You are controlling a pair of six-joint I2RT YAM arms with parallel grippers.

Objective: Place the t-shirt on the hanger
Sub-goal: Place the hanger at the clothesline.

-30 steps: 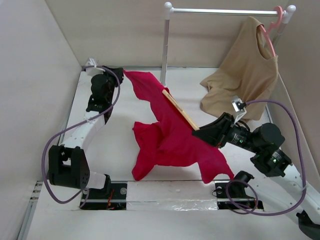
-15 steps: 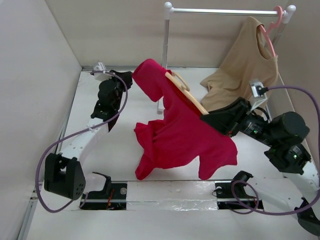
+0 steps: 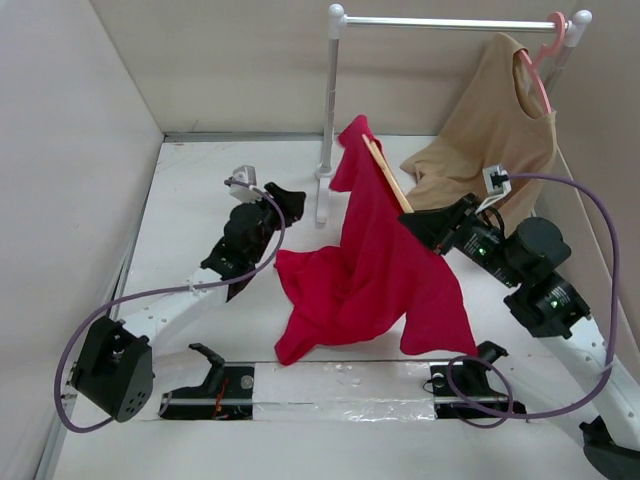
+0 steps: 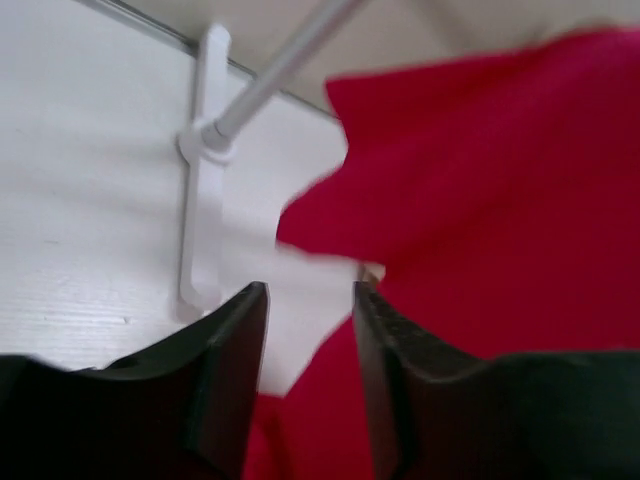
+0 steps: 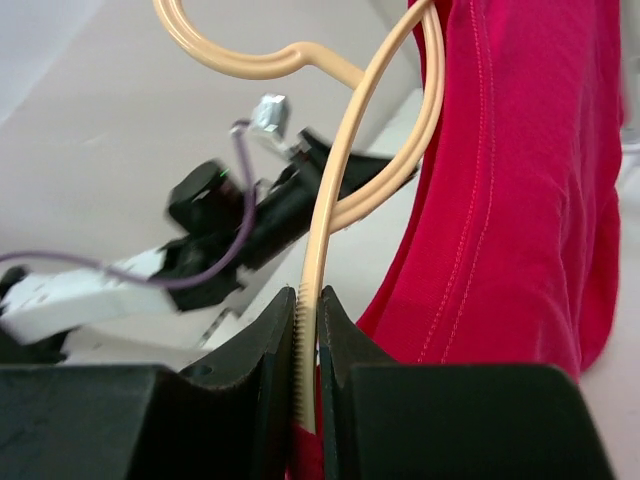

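Observation:
My right gripper holds the beige hanger (image 3: 385, 175) and will next move up and outward, hook it over the bar next to the pink hanger and let go, because that part of the bar is bare.
The red t-shirt (image 3: 370, 270) hangs from the beige hanger (image 3: 385, 175), which stands steeply tilted above the middle of the table; the shirt's lower part trails on the table. My right gripper (image 3: 414, 223) is shut on the hanger's thin bar (image 5: 340, 170), with the t-shirt (image 5: 510, 200) draped just to its right. My left gripper (image 3: 288, 197) stands open left of the shirt, holding nothing. In the left wrist view, bare table shows between the left gripper (image 4: 308, 300) fingers, and the t-shirt (image 4: 480, 200) lies just beyond and to the right.
A white clothes rack pole (image 3: 328, 100) rises behind the shirt, its foot (image 4: 200, 200) close to the left gripper. A tan shirt (image 3: 490, 150) hangs on a pink hanger (image 3: 540, 60) from the rail (image 3: 450, 22) at back right. Walls enclose the left and back.
My left gripper has let go of the shirt, opened, and moved right and nearer. The right gripper swung the hanger more upright, and the shirt now drapes from it.

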